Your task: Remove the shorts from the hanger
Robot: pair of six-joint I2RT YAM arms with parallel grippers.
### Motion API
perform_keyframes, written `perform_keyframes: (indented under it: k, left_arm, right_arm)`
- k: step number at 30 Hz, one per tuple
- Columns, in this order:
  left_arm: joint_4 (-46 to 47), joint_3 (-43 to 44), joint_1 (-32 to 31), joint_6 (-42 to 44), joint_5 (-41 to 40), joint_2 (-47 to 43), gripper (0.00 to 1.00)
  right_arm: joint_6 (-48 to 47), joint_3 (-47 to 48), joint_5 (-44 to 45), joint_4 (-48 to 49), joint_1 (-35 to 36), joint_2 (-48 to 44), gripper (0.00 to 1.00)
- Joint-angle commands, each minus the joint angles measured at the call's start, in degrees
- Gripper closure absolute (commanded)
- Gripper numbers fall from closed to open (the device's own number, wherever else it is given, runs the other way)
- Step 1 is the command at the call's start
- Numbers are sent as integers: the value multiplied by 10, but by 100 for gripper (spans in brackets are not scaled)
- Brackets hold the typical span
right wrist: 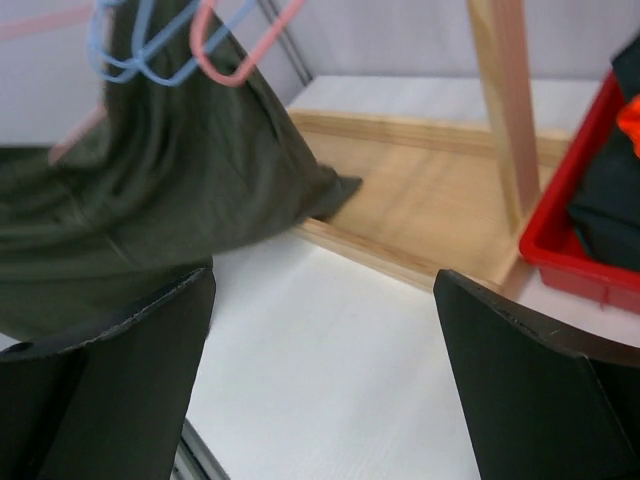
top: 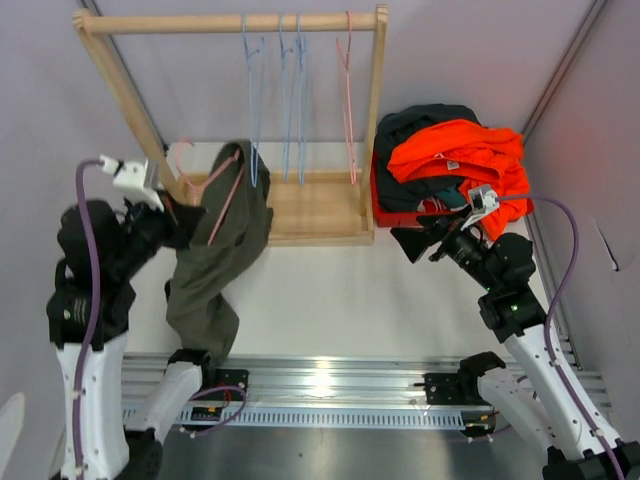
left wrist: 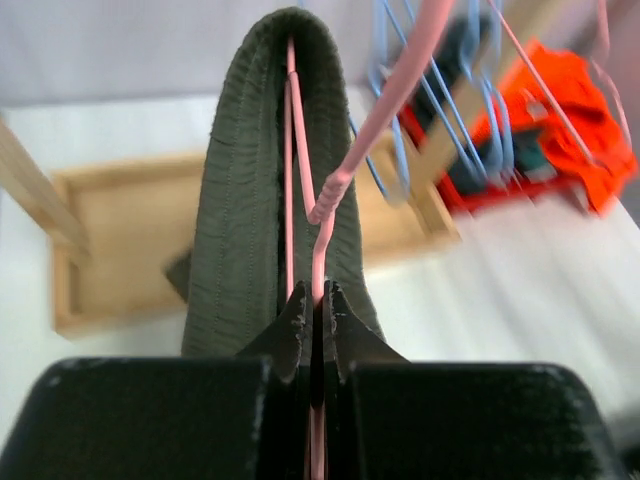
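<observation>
My right gripper moves to the left in the top view next, onto the shorts' looped waistband edge [top: 239,150], because my left gripper holds the hanger's pink wire.
The olive-green shorts [top: 212,265] hang on a pink hanger [top: 232,190], off the rod and in front of the wooden rack's left side. Their lower end trails down to the table. My left gripper [top: 186,222] is shut on the hanger's pink wire [left wrist: 322,215], with the shorts' waistband [left wrist: 245,200] looped over the hanger just beyond the jaws [left wrist: 318,305]. My right gripper [top: 415,240] is open and empty, well above the table right of the rack. In its wrist view the olive shorts [right wrist: 150,190] lie to the left, beyond its gap [right wrist: 325,370].
The wooden rack [top: 320,205] holds bare blue hangers [top: 290,100] and a bare pink hanger [top: 348,95] on its rod. A red bin [top: 385,212] at the right holds orange shorts [top: 465,155] and dark shorts [top: 425,122]. The bin's corner [right wrist: 580,240] sits close to my right gripper.
</observation>
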Motion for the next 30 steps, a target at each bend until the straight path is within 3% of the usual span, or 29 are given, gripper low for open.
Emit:
perform_keyframes:
  k: [1,4,7,12,21,30]
  left_arm:
    - [17,-115,-3,-28,168,-79,100]
    - [11,-166,-25,-53,243,-130,100]
    - [-23,-191,-78,-50,223,-167,100]
    - [15,-247,-127,-72,301,-184,100]
    - [-5,2,-179,-73,318,-66,100]
    - [33,68,-184,-96,335,-14,100]
  right_arm:
    - [-6,56,-80,-1,5,-12,1]
    - [-4,67,-105,-32,13,-30,1]
    - [-9,68,-102,-78,19,-68,1]
    - [-34,93,-130,-135,19,-85,1]
    - [-56,146,-163,-144,27,-46,1]
    - [-67,112,-115,-29,63,52,1]
